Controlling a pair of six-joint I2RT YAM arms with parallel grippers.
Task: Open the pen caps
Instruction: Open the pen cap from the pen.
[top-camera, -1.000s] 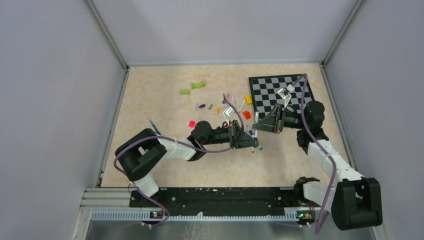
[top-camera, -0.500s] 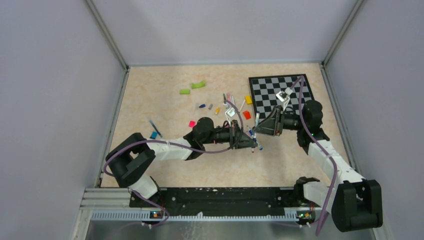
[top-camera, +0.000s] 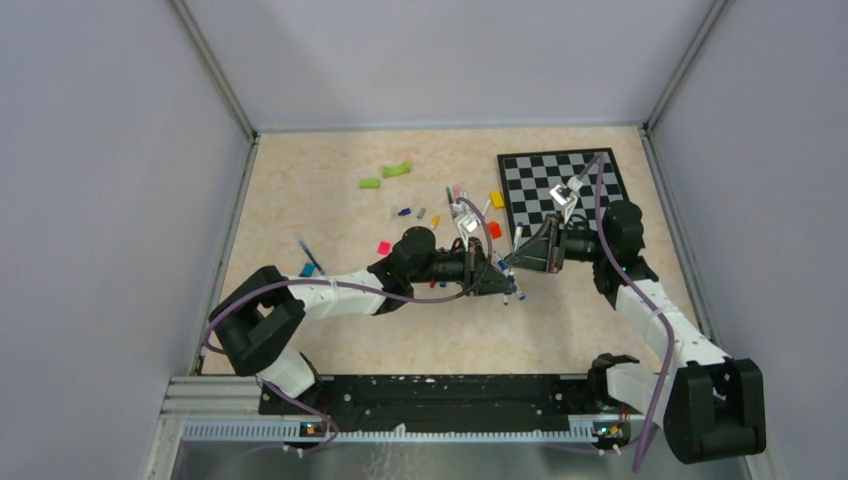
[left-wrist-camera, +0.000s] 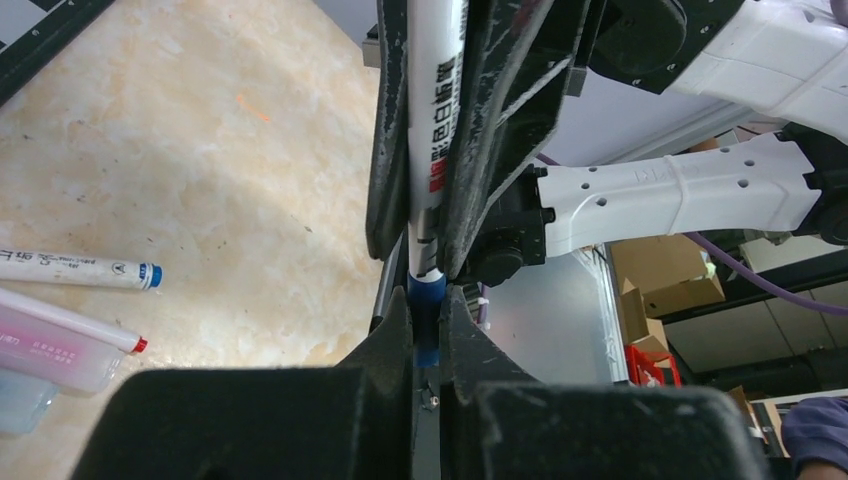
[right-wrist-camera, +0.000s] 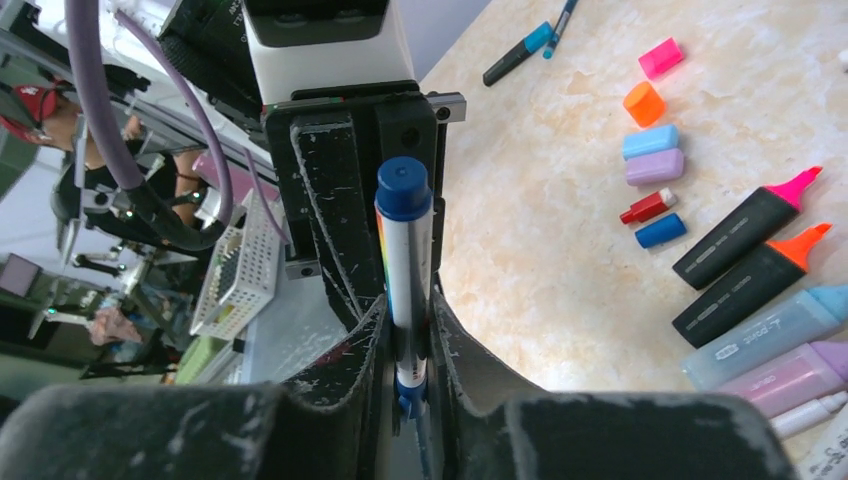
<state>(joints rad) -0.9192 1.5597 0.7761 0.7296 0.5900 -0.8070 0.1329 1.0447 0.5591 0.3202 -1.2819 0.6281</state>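
Note:
Caps lie beside the loose blue cap (top-camera: 446, 287), so the left gripper should next pull the white pen's cap free, move it left in the top view and down there, and release it.
Both grippers hold one white pen (top-camera: 509, 267) above the table's middle. My left gripper (top-camera: 497, 279) is shut on its blue cap (left-wrist-camera: 427, 322), seen in the left wrist view between my left gripper's (left-wrist-camera: 427, 305) tips. My right gripper (top-camera: 517, 260) is shut on the white barrel (right-wrist-camera: 409, 270), seen in the right wrist view between my right gripper's (right-wrist-camera: 408, 312) tips. The blue cap (right-wrist-camera: 404, 187) sits on the barrel's far end. Loose caps lie on the table: pink (right-wrist-camera: 660, 57), orange (right-wrist-camera: 644, 103), red (right-wrist-camera: 647, 206) and blue (right-wrist-camera: 660, 230).
Open highlighters lie by the caps, one pink-tipped (right-wrist-camera: 745, 225), one orange-tipped (right-wrist-camera: 750, 280). A white pen (left-wrist-camera: 75, 268) lies under my left gripper. A chessboard (top-camera: 560, 185) lies back right. Green pieces (top-camera: 397, 170), a yellow block (top-camera: 497, 199) and an orange block (top-camera: 493, 230) lie behind the grippers.
The left arm has lowered its gripper slightly and its elbow has moved out to the left. Both grippers stay together on the pen and have shifted only slightly.

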